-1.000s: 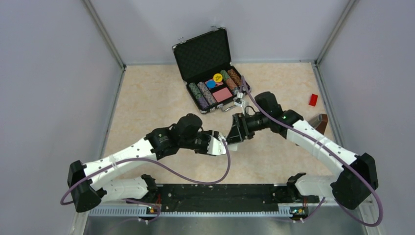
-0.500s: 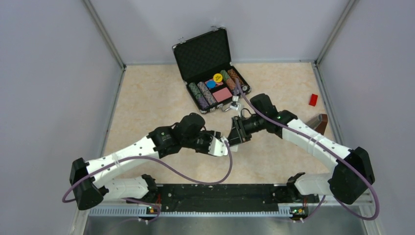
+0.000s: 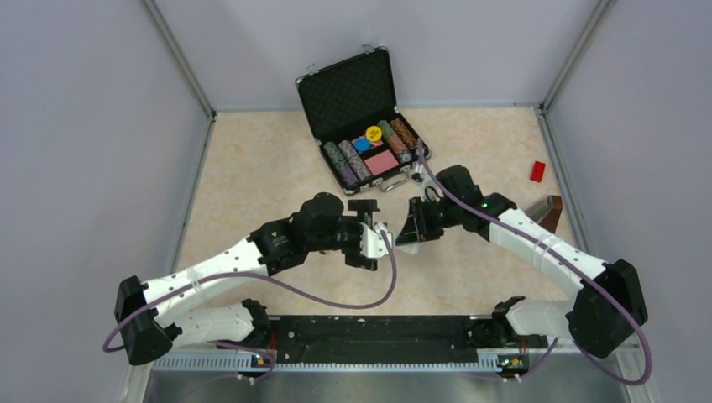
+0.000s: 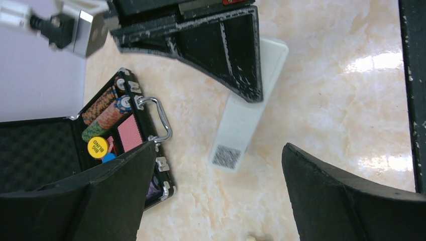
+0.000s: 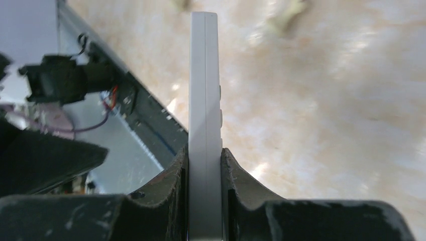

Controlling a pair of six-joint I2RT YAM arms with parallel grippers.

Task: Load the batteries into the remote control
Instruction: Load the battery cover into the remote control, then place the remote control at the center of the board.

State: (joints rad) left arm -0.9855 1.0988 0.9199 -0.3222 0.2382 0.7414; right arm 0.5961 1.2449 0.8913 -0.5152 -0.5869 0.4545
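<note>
The part of the tabletop below the chip case's handle [image 3: 433, 246] is clear, so next my right gripper will turn its fingers downward, lower the remote control onto that part and release it.
The remote control [image 5: 205, 100] is a slim white bar, seen edge-on in the right wrist view. My right gripper [image 5: 205, 150] is shut on it, a finger pressed against each flat side. In the left wrist view the remote control [image 4: 246, 115] sticks out from the right gripper's black fingers [image 4: 226, 55], held above the table, with a printed code square near its free end. My left gripper [image 4: 218, 145] is open wide, its fingers well apart on either side of that end and touching nothing. In the top view both grippers [image 3: 365, 233] [image 3: 410, 228] face each other mid-table. The batteries are out of view.
An open black chip case [image 3: 369, 143] with coloured chips stands behind the grippers. A red block [image 3: 537, 171] and a brown object [image 3: 550, 210] lie at the right. Small blurred cream pieces [image 5: 284, 20] lie on the table beyond the remote.
My left gripper has opened wide and let go of the remote. The right gripper closed on the remote and now holds it alone.
</note>
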